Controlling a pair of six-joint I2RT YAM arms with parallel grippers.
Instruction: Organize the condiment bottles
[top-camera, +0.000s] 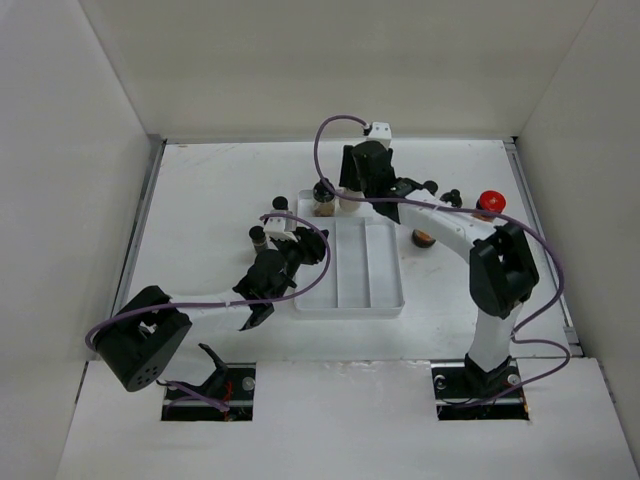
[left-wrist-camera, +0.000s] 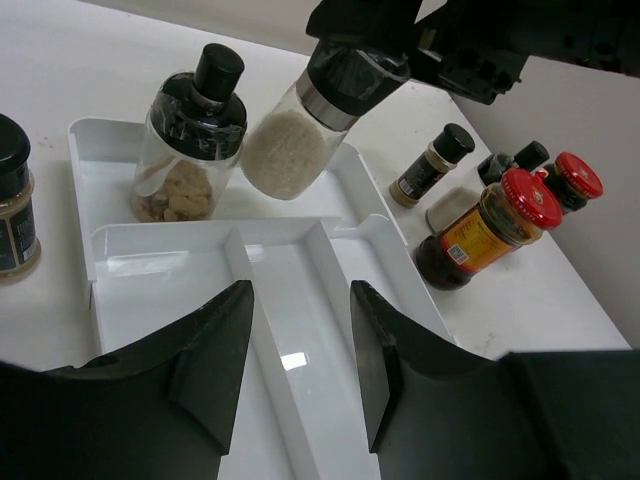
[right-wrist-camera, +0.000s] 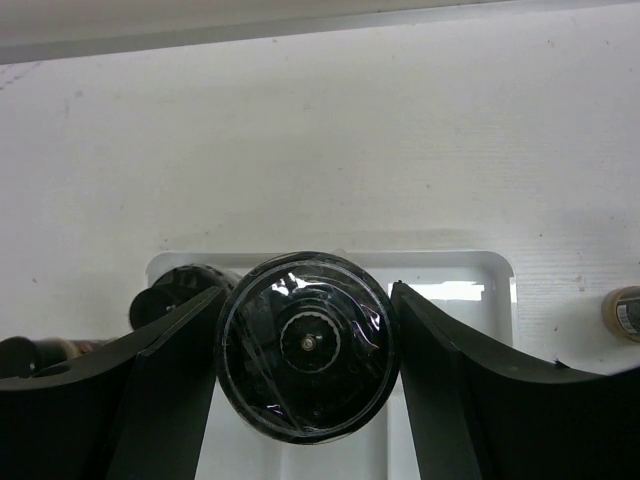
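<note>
My right gripper holds the jar and will lower it into the tray's far section below, into its free part (top-camera: 351, 209) beside the shaker of tan chunks, and let go of the jar.
My right gripper (right-wrist-camera: 308, 290) is shut on the black-and-grey lid of a jar of white grains (left-wrist-camera: 292, 150). It holds the jar upright over the far end of the white tray (left-wrist-camera: 150, 250), as the top view (top-camera: 350, 205) also shows. A black-capped shaker of tan chunks (left-wrist-camera: 185, 150) stands in the tray's far compartment beside it. My left gripper (left-wrist-camera: 300, 295) is open and empty over the tray's long compartments. A tan shaker (left-wrist-camera: 12, 215) stands left of the tray. Two red-capped jars (left-wrist-camera: 485, 230) (left-wrist-camera: 572, 180), a small black-capped shaker (left-wrist-camera: 432, 168) and a dark vial (left-wrist-camera: 512, 160) stand to the right.
The tray's long compartments (top-camera: 352, 270) hold nothing. White walls enclose the table on three sides. A red-capped jar (top-camera: 490, 202) stands near the right edge of the table. The right arm (top-camera: 500, 270) arches over the table's right side.
</note>
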